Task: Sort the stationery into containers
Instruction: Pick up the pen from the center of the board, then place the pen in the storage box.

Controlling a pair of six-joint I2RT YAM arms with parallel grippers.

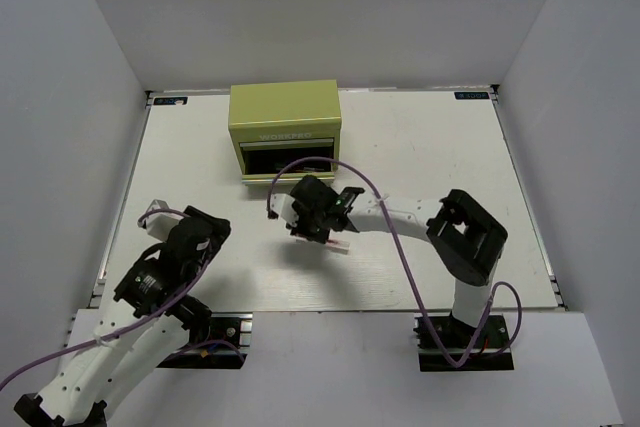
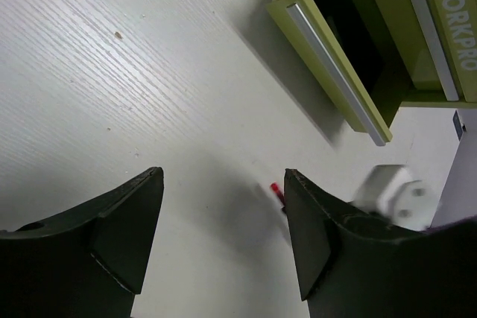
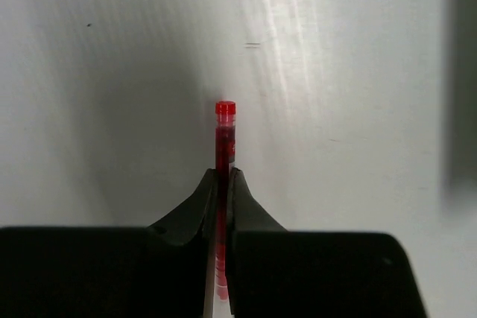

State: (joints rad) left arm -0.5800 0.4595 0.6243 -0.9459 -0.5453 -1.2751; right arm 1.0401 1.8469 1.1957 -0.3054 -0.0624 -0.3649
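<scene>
The open lower drawer [image 1: 290, 163] is outward, so next the right gripper should lift the pen above the drawer's front edge, then move it outward over the black inside and let go of it.
The olive-green tool chest [image 1: 285, 119] stands at the back centre with its lower drawer [image 1: 290, 163] pulled out, black inside; the contents do not show. My right gripper [image 1: 306, 226] hovers in front of the drawer, shut on a thin red pen [image 3: 225, 135] whose red end sticks out past the fingertips [image 3: 237, 181]. The pen's pale end shows in the top view [image 1: 340, 243]. My left gripper [image 2: 222, 176] is open and empty over bare table at the near left [image 1: 196, 237]. It sees the pen's red tip [image 2: 276, 191] and the open drawer [image 2: 332, 65]. The other pens and highlighters are out of view.
White walls enclose the table on the left, back and right. The right arm [image 1: 420, 217] reaches left across the table's middle, trailing a purple cable [image 1: 395, 237]. A white part of it shows at the right of the left wrist view [image 2: 391, 193].
</scene>
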